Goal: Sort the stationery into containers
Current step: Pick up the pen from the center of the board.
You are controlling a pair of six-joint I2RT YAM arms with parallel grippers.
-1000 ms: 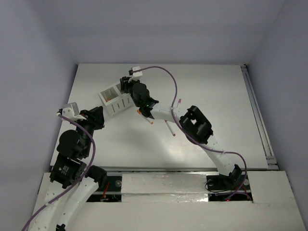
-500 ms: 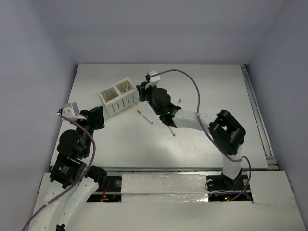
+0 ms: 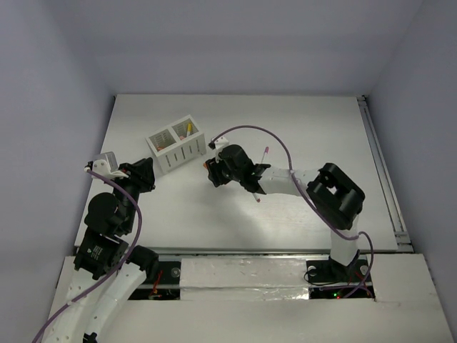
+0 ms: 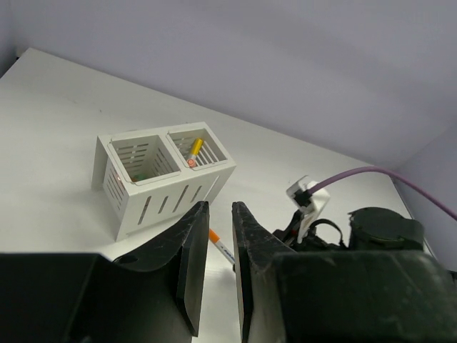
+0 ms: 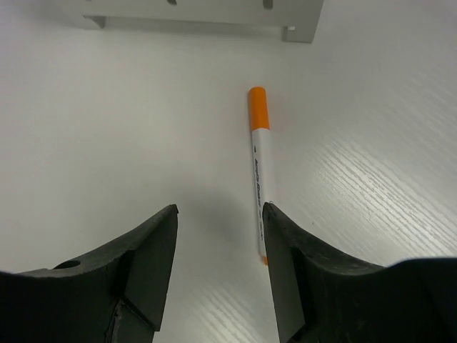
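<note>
My right gripper will next move toward the right in the wrist view and go down onto the white pen's body (image 5: 263, 170), because the white pen lies one fingertip off-center.
The white slatted container (image 3: 175, 145) stands at the back left; a yellow-capped pen (image 3: 188, 129) stands in its right compartment, also seen in the left wrist view (image 4: 194, 148). My right gripper (image 3: 214, 175) is open and low over an orange-capped white pen (image 5: 258, 171), which lies on the table just inside the right finger (image 5: 300, 264). The top view hides this pen. Two magenta-tipped pens (image 3: 265, 151) (image 3: 253, 194) lie beside the right arm. My left gripper (image 4: 220, 214) is empty, jaws a narrow gap apart, near the container's left front.
The container's front wall (image 5: 214, 14) is just beyond the orange-capped pen. A purple cable (image 3: 250, 132) loops above the right arm. A rail (image 3: 382, 171) runs along the table's right edge.
My right arm has pulled back from over the container and come down towards the near side, over the orange-capped pen. The left arm has not moved.
</note>
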